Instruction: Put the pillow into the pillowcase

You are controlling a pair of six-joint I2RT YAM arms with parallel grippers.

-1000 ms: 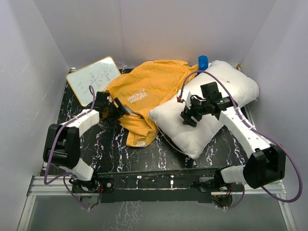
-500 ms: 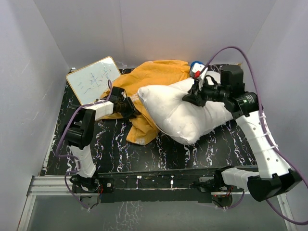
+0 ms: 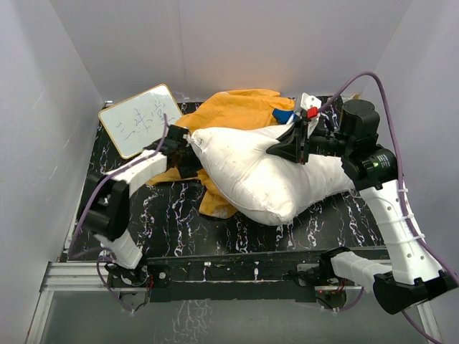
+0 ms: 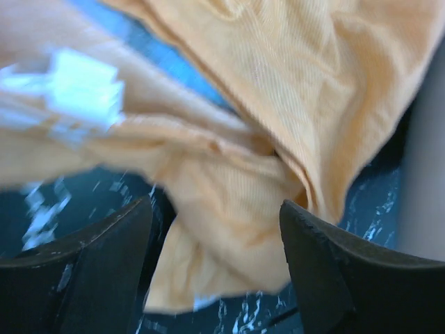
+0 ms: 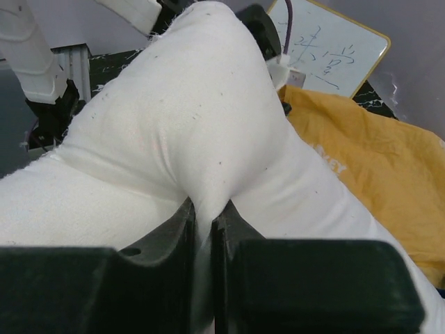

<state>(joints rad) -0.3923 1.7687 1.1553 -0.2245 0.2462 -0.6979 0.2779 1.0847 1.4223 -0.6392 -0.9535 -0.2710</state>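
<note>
The robot's right gripper will next carry the pillow's fold to the left in the top view and down over the bare near tabletop. It will then let go, because the pillow overlaps the pillowcase.
The white pillow is lifted near its middle and sags left across the orange pillowcase, which lies spread at the back with a blue patch showing. My right gripper is shut on a pinched fold of the pillow, its jaws nearly together with white cloth between them. My left gripper sits at the pillow's left tip, over the pillowcase edge. In the left wrist view its fingers stand wide apart, with crumpled orange pillowcase lying loose between them, not pinched.
A framed whiteboard with writing leans at the back left and shows behind the pillow. The black marbled table is walled in by white panels on three sides. The right arm's purple cable arches high above the pillow.
My right gripper closed on the pillow, raised it and carried it left over the pillowcase. My left gripper moved right to the pillowcase edge, narrowed, then opened wide again.
</note>
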